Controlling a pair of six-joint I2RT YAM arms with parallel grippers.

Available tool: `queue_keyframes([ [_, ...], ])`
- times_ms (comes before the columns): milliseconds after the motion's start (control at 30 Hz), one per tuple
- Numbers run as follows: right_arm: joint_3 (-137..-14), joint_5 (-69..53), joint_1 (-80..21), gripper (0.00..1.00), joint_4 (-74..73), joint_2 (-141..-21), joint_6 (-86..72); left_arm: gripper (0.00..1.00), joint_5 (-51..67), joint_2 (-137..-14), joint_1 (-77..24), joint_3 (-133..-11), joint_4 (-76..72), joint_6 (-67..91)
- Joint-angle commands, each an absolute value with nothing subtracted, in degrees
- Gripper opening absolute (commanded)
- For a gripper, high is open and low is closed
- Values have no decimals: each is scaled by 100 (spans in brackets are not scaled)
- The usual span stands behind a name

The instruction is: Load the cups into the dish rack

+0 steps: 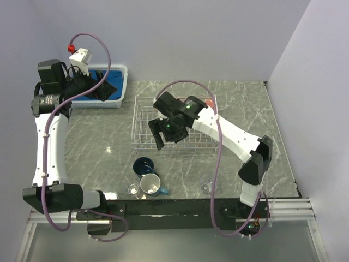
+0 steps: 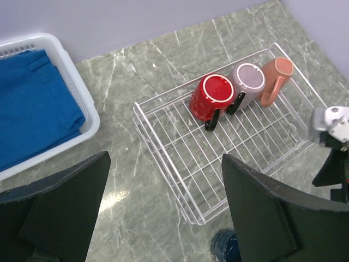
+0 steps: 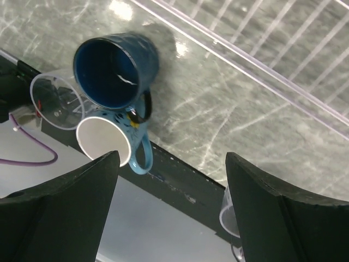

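The navy mug is below and back from my right gripper and its opening faces up, so I will bring the gripper's fingers back and down on both sides of the mug's rack-side rim (image 1: 150, 161) (image 3: 135, 71), with one finger inside.
The white wire dish rack (image 1: 143, 116) lies mid-table. Three cups lie in its far end: a red one (image 2: 212, 97), a mauve one (image 2: 248, 82) and a salmon one (image 2: 275, 79). Outside the rack, near the table's front edge, stand a navy mug (image 1: 144, 165), a light blue mug with a white inside (image 1: 151, 184) and two clear glass cups (image 1: 132, 189) (image 1: 206, 187). My right gripper (image 1: 168, 135) hangs open and empty over the rack's near side. High at the back left, my left gripper (image 1: 104, 88) is open and empty too.
A white plastic basket (image 1: 121, 73) with a blue cloth (image 2: 32, 103) stands at the back left, under my left wrist. The right arm (image 1: 234, 136) stretches across the rack's right part. A black rail (image 3: 185, 185) runs along the table's front edge, beside the glass cups.
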State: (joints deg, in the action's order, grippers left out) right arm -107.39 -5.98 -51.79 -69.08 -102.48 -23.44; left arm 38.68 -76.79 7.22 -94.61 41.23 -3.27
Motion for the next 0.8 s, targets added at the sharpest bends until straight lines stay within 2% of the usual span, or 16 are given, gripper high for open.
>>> queue_keyframes([
  [0, -11188, -422, -5501, 85, -6847, -10617, -2206, 90, 4385, -7497, 966, -9062, 3719, -124],
  [200, -11259, -343, -5598, 82, -6619, -10889, -2206, 91, 4334, -7374, 1125, -8482, 3244, 561],
  [400, -11004, -255, -5765, 79, -6224, -11065, -2303, 90, 4122, -7304, 1160, -8455, 3515, 343],
  [700, -10907, 183, -6099, 77, -6090, -11469, -2268, 89, 5737, -7813, 2328, -8946, 4033, 826],
  [767, -10881, 211, -6143, 77, -6065, -11540, -2250, 90, 5757, -7849, 2460, -9105, 4271, 739],
])
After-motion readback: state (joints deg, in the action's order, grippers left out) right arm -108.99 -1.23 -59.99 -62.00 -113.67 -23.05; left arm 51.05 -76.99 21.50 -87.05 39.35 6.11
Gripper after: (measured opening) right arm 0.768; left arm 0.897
